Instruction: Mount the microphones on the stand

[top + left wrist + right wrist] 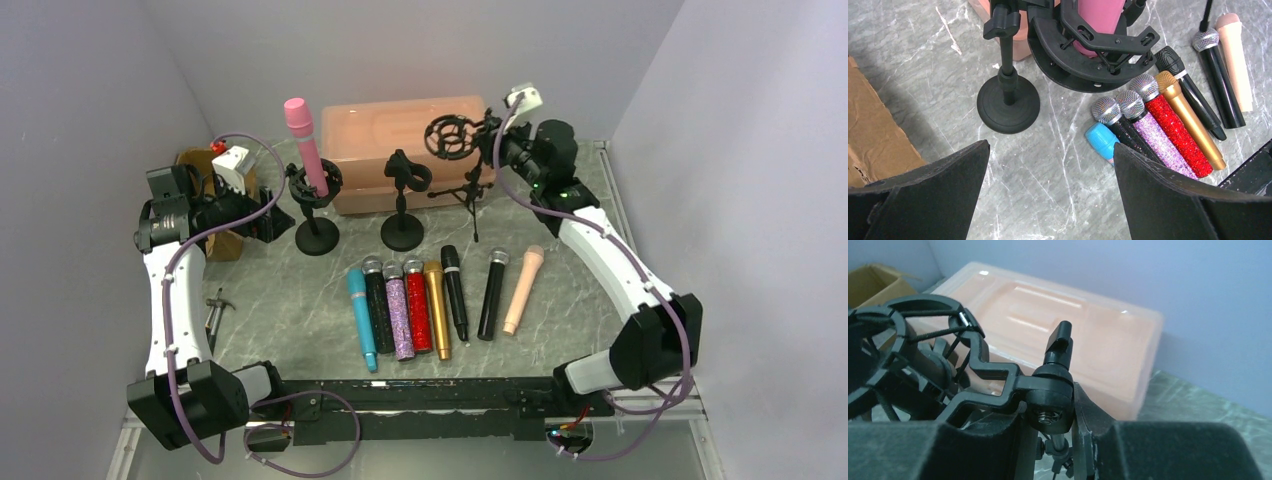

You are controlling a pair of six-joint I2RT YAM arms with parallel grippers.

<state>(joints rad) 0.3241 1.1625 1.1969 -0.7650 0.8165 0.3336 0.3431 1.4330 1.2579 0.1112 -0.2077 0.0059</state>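
Observation:
The tripod stand crowds the peach plastic box, so the right gripper will next carry the stand toward the right in the top view onto clear table (522,217), tilt down and open.
A pink microphone (303,140) stands upright in the shock mount of the left stand (316,236); it also shows in the left wrist view (1098,15). Teal (361,318), black glitter, purple glitter (398,310), red glitter (417,305), gold (437,308), two black and a peach microphone (523,288) lie in a row on the table. My left gripper (268,215) is open and empty, just left of that stand's base (1008,102). My right gripper (500,140) is shut on the pivot joint (1050,395) of the empty shock mount (453,135) on the tripod stand.
A middle stand (403,200) with an empty clip stands between the two. A peach plastic box (400,150) sits behind the stands. A cardboard box (215,200) is at the far left, beside my left arm. A small metal tool (215,305) lies near the left edge.

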